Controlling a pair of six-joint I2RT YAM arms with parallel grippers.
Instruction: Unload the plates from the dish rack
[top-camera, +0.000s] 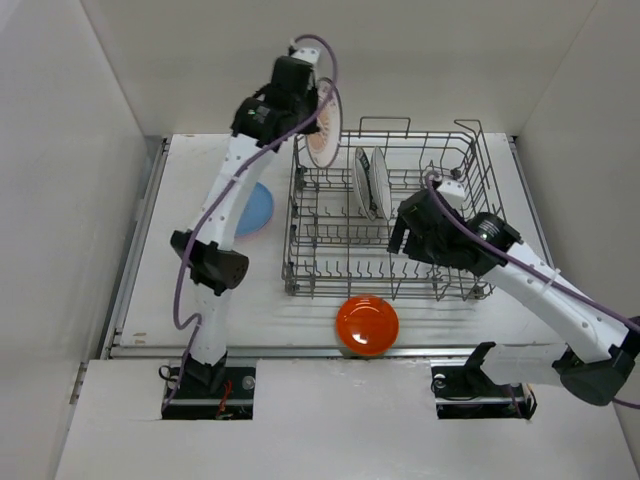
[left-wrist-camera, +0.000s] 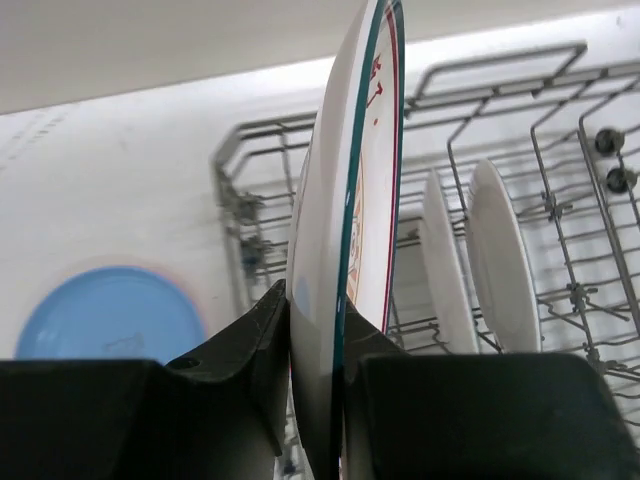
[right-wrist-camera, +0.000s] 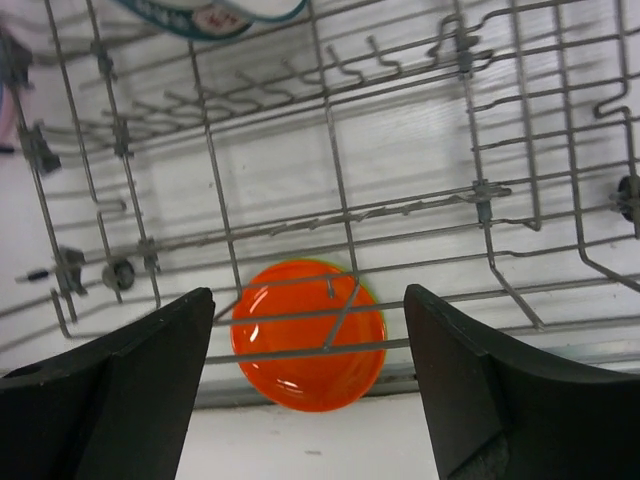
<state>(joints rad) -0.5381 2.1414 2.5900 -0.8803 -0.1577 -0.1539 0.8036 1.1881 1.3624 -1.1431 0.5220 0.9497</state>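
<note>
Next I will swing my left gripper back and down, tilting the white plate flatter, to empty table (top-camera: 251, 286) on the near side of the blue plate.
My left gripper (top-camera: 312, 108) is shut on the rim of a white plate with a dark patterned rim (top-camera: 325, 128), held upright at the back left corner of the dish rack (top-camera: 455, 290). In the left wrist view both fingers (left-wrist-camera: 262, 340) press the plate (left-wrist-camera: 345, 200) edge-on. Two white plates (top-camera: 372, 183) stand in the tines mid-rack (left-wrist-camera: 505, 260). An orange plate (top-camera: 367, 325) lies on the table in front of the rack. A blue plate (top-camera: 257, 208) lies left of it. My right gripper (top-camera: 400, 236) hangs open over the rack's front half, and the orange plate (right-wrist-camera: 308, 350) shows through the wires (right-wrist-camera: 480, 190).
White walls close in the table on the left, right and back. The table's front edge runs just behind the arm bases (top-camera: 210, 385). The left arm (top-camera: 215, 265) crosses over part of the blue plate (left-wrist-camera: 110, 315).
</note>
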